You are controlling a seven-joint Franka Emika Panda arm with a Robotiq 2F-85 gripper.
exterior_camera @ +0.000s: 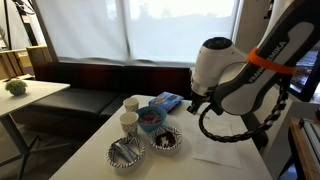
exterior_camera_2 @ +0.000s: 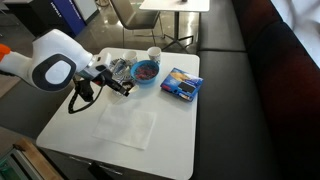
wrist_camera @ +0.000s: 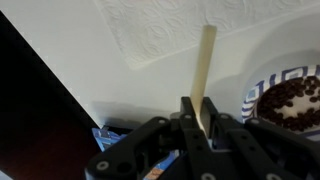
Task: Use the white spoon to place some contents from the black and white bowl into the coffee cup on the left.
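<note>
The white napkin lies empty, so my gripper will next carry the spoon down and away from the black and white bowl point(wrist_camera: 288, 100) onto it and release the spoon's handle.
My gripper point(wrist_camera: 200, 112) is shut on the white spoon point(wrist_camera: 206, 60); its slim shaft sticks out beyond the jaws over the table, and its other end sticks out on the far side of the fingers, as the exterior views show. The black and white bowl point(wrist_camera: 288, 100), with dark brown contents, sits just to the right of the jaws in the wrist view. It also shows in an exterior view point(exterior_camera: 165, 140). Two white coffee cups point(exterior_camera: 130, 103) point(exterior_camera: 128, 122) stand at the table's far side. In both exterior views the gripper point(exterior_camera: 196, 102) point(exterior_camera_2: 122, 87) hovers above the table near the bowls.
A blue bowl point(exterior_camera: 150, 120) point(exterior_camera_2: 145, 72) stands between the cups and the striped bowl. A second striped bowl with silvery things point(exterior_camera: 125, 153) is near the front. A blue packet point(exterior_camera: 167, 101) point(exterior_camera_2: 181, 85) and a white napkin point(exterior_camera_2: 125, 125) point(wrist_camera: 200, 25) lie on the white table point(exterior_camera_2: 170, 130).
</note>
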